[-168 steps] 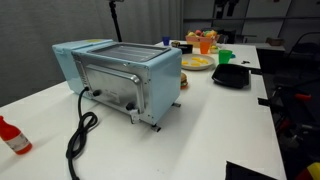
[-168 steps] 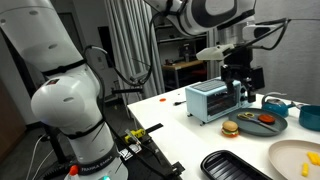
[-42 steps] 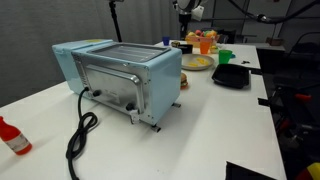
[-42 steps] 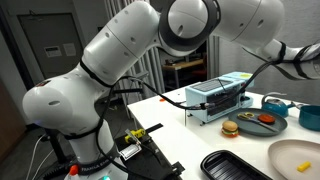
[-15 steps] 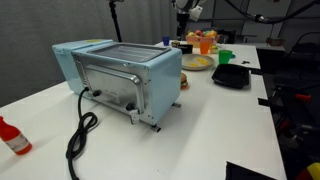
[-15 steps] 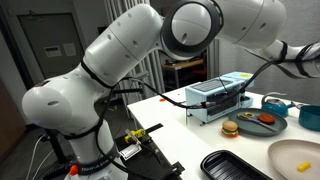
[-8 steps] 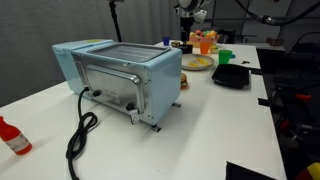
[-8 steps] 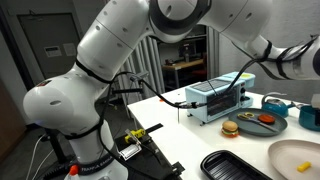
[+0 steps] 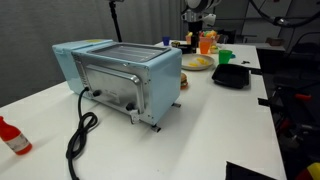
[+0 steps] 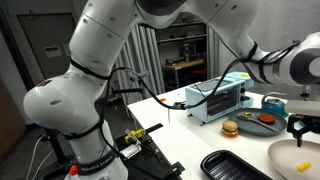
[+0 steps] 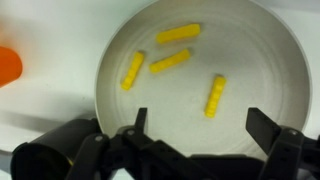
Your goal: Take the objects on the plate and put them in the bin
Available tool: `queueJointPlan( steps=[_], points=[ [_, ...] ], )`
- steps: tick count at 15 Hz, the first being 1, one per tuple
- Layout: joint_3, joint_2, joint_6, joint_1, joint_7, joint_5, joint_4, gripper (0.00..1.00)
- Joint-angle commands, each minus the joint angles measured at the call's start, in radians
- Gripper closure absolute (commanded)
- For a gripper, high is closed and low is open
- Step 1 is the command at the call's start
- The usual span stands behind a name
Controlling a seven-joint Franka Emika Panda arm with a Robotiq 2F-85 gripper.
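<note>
My open gripper is above the plate, and its finger gap is lined up with the yellow piece (image 11: pixel 215 96) that lies apart from the other three, so I will lower my gripper around the piece and close it.
The small pale round plate (image 11: pixel 255 60) fills the wrist view and holds several yellow stick-shaped pieces, such as one at the top (image 11: pixel 178 33) and one at the right (image 11: pixel 215 95). My gripper (image 11: pixel 200 130) is open and empty, hanging above the plate's near part with a finger on each side. In both exterior views the gripper (image 10: pixel 300 128) (image 9: pixel 197 15) hovers above the plate (image 10: pixel 288 158), far behind the toaster oven in one of them. I cannot make out a bin for certain.
A light-blue toaster oven (image 9: pixel 120 75) with a black cable stands mid-table. A black squarish tray (image 10: pixel 235 166) lies near the plate. A dark dish, a burger (image 10: pixel 258 123), a teal container (image 10: pixel 278 103), a green cup (image 9: pixel 225 57) and a red bottle (image 9: pixel 12 137) are around.
The arm has swung across and brought the gripper down over the pale plate; it now shows at the right edge of an exterior view where it was out of sight a moment before.
</note>
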Motion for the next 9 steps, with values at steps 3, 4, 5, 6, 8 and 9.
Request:
queueJointPlan(
  steps=[3, 4, 5, 6, 8, 9],
  points=[
    [0.027, -0.005, 0.026, -0.025, -0.051, 0.003, -0.071, 0.00],
    [0.030, 0.005, 0.027, -0.024, -0.054, 0.003, -0.065, 0.00],
    [0.031, 0.019, 0.031, -0.022, -0.055, 0.001, -0.055, 0.00],
    [0.034, 0.029, 0.030, -0.022, -0.056, 0.002, -0.046, 0.00],
    [0.041, 0.051, 0.024, -0.019, -0.053, 0.005, -0.022, 0.00],
    [0.043, 0.062, 0.024, -0.017, -0.049, 0.003, -0.013, 0.00]
  ],
)
